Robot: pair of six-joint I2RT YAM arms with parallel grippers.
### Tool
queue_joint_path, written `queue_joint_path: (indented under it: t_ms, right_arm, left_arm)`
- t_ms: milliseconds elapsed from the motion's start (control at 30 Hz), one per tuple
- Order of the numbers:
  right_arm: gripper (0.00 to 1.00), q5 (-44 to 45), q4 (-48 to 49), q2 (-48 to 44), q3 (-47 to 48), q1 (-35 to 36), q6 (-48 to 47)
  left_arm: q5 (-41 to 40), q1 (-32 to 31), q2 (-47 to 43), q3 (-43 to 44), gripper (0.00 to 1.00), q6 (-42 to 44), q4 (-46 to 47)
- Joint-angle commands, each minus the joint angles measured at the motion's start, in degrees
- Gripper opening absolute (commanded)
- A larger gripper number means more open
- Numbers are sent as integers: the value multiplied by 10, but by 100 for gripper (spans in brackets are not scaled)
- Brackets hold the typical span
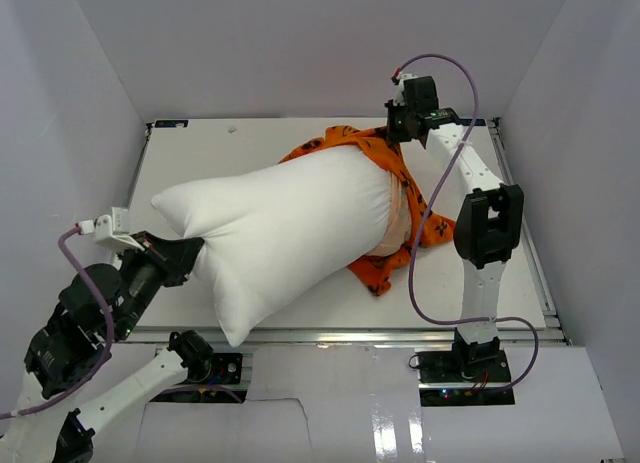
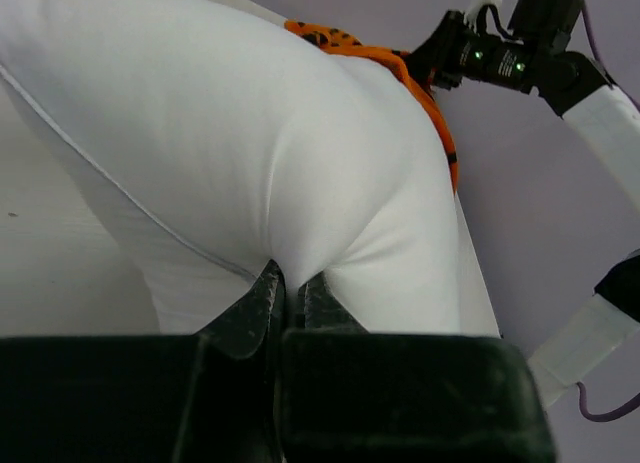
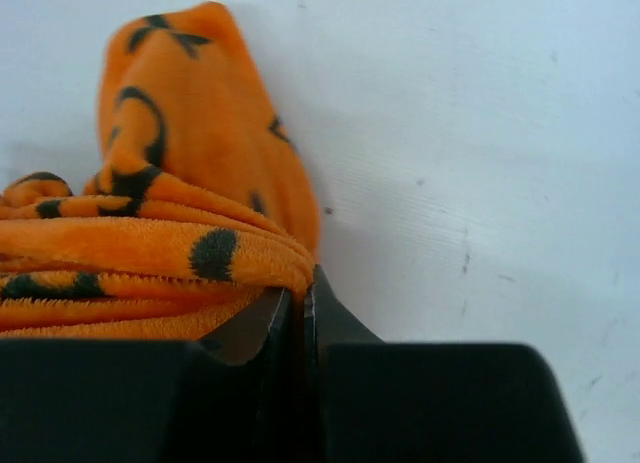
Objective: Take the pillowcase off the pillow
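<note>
I need to pull the pillow away from the pillowcase [image 1: 385, 158] with my left gripper next, because the pillow's far end is still covered. Then I need to lower the pillow and let go of it on the near tabletop.
The white pillow [image 1: 280, 233] lies slantwise across the table, most of it bare. The orange pillowcase [image 1: 385, 158] with dark motifs is bunched around its far right end. My left gripper [image 1: 200, 251] is at the pillow's near left end. In the left wrist view the left gripper [image 2: 293, 278] is shut on a pinch of the white pillow [image 2: 250, 133], with the pillowcase [image 2: 400, 68] showing beyond it. My right gripper [image 1: 400, 131] is at the far edge of the cover. In the right wrist view the right gripper [image 3: 300, 283] is shut, with a fold of the pillowcase [image 3: 170, 183] caught at its tips.
The white table [image 1: 220, 153] is walled in by pale panels at the left, back and right. The right arm's purple cable [image 1: 415, 273] hangs over the cover's near right part. Bare tabletop [image 3: 480, 133] lies to the right of the right gripper.
</note>
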Motion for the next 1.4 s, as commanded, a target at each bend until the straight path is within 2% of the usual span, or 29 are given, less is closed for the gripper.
queue_joint_path:
  t_ms: [0, 200, 367, 567, 633, 700, 733, 933, 967, 1100, 1233, 1333, 1367]
  right_arm:
    - [8, 178, 61, -8, 11, -108, 64]
    - [8, 208, 97, -26, -60, -194, 95]
    - [8, 189, 109, -29, -85, -246, 137]
    - [8, 140, 123, -32, -88, -249, 148]
    - [8, 129, 129, -43, -93, -243, 147]
    - [8, 74, 165, -57, -117, -238, 136]
    - [8, 33, 176, -68, -123, -230, 134]
    - [8, -30, 182, -99, -164, -167, 122]
    - [8, -27, 189, -105, -181, -137, 123]
    - [8, -22, 264, -166, -323, -100, 144]
    - [18, -29, 298, -206, -407, -86, 162]
    - [45, -52, 303, -233, -449, -74, 163]
    - [50, -52, 297, -238, -451, -64, 161]
  left_arm:
    - [-141, 2, -40, 92, 0, 27, -9]
    - [-259, 2, -26, 138, 0, 46, -61]
    - [-291, 1, -29, 151, 0, 37, -85]
    - [-300, 1, -32, 157, 0, 28, -95]
    - [-293, -1, -32, 128, 0, 19, -90]
    - [-279, -7, -34, 91, 0, 7, -76]
    - [-260, -9, -35, 42, 0, 10, -40]
    - [-177, -15, -2, -105, 0, -33, 63]
    - [-171, -15, 13, -119, 0, -40, 86]
    - [-154, -15, 47, -167, 0, -50, 132]
    - [-136, -15, 79, -185, 0, -76, 140]
    - [-101, -15, 81, -231, 0, -95, 170]
    - [-91, -15, 79, -255, 0, -100, 185]
